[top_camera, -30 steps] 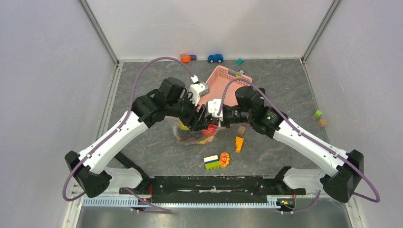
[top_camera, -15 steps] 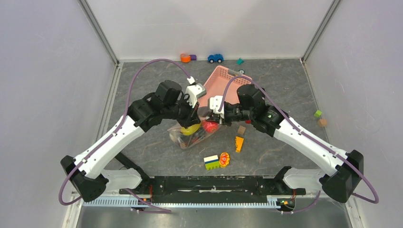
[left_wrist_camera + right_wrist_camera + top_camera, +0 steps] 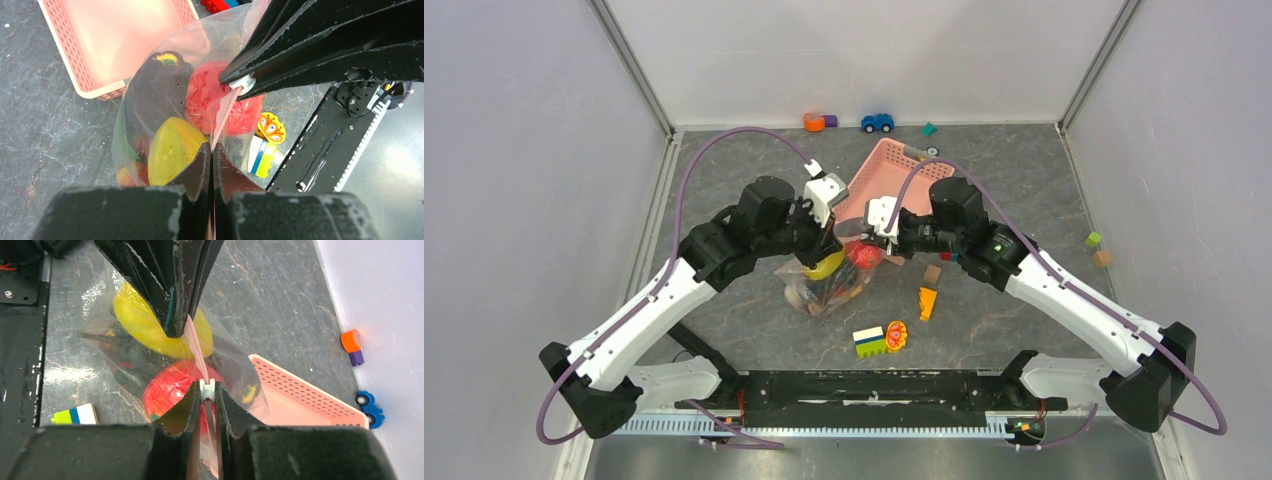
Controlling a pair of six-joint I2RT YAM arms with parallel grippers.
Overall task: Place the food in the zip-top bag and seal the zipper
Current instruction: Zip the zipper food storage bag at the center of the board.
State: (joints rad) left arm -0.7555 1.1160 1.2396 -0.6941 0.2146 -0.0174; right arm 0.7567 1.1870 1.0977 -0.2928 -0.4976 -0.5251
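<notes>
I need to move my left gripper outward, to the left in the top view and down, then lay and release the bag on the tabletop by the side, which is clear.
The clear zip-top bag hangs between both grippers, its bottom resting on the table. Inside is the food: a yellow citrus, a red fruit and a dark fruit. My left gripper is shut on the pink zipper at one end of the mouth. My right gripper is shut on the white slider riding on the zipper. In the top view the left gripper and right gripper face each other a short way apart.
A pink lattice basket lies just behind the bag. An orange wedge, a brown block, a striped block and a butterfly piece lie in front. A blue car and small toys sit by the back wall.
My left gripper has shut on the zipper strip. The grippers have drawn apart, the left one moving to the left, and the bag's mouth is now pulled straight between them.
</notes>
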